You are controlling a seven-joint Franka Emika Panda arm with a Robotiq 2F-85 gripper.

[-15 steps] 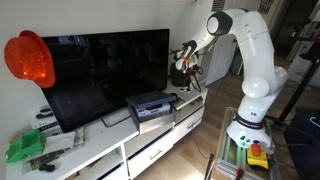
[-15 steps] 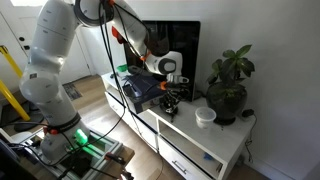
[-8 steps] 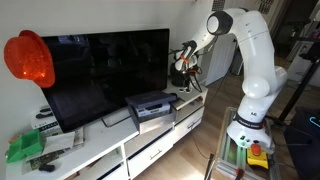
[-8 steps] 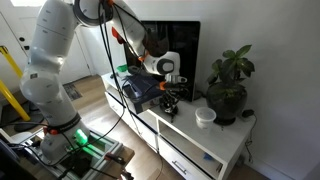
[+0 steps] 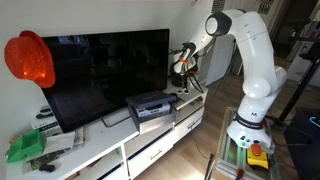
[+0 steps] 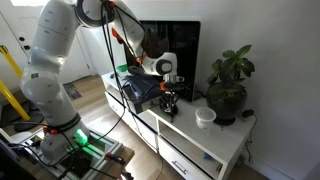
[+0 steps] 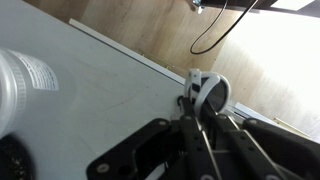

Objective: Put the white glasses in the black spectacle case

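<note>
My gripper should turn next and move along the cabinet top, away from the white cup toward the black box-like device, because the glasses' lens hangs at the cabinet top's edge.
In the wrist view my gripper is shut on the white glasses. One white-rimmed lens sticks out past the fingertips, just above the white cabinet top. In both exterior views the gripper hangs low over the cabinet's end, beside the TV. The glasses are too small to make out there. I cannot pick out the black spectacle case for certain. A dark shape shows at the wrist view's lower left corner, and I cannot tell what it is.
A large TV stands along the cabinet. A black box-like device sits in front of it. A white cup and a potted plant stand near the cabinet's end. A cable lies on the wooden floor.
</note>
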